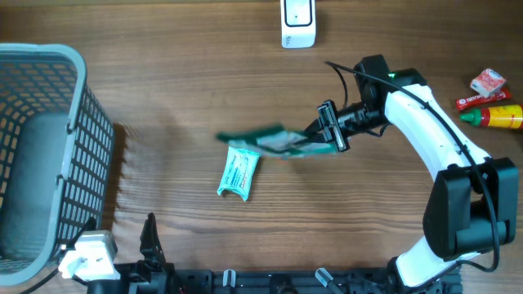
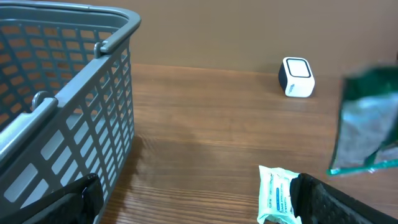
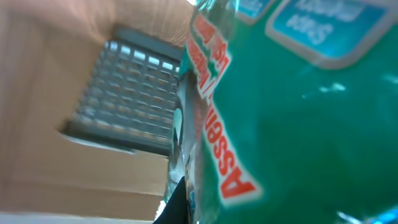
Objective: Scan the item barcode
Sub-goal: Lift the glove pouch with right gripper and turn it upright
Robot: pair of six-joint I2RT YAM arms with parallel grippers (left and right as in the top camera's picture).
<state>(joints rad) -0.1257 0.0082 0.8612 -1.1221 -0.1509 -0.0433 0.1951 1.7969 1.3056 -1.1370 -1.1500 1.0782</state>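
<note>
My right gripper swings outward toward the scanner (image 1: 298, 23) next, then down over the red tube (image 1: 483, 100) to release, since that lies below, to its right in the overhead view.
My right gripper (image 1: 320, 135) is shut on one end of a green and silver snack packet (image 1: 270, 141), holding it above the table's middle; the packet looks blurred. In the right wrist view the packet (image 3: 298, 112) fills most of the frame, with red lettering, and one dark finger (image 3: 180, 199) shows at its edge. No barcode can be made out. A white scanner (image 1: 298, 23) stands at the far edge. My left gripper (image 2: 199, 211) is open high above the near left, nothing between its fingers.
A white and teal wipes pack (image 1: 239, 173) lies flat below the held packet, farther back than my left gripper and to its right. A grey mesh basket (image 1: 82, 122) stands at the left. A red packet (image 1: 488, 82), red tube (image 1: 482, 100) and yellow bottle (image 1: 500, 117) lie far right.
</note>
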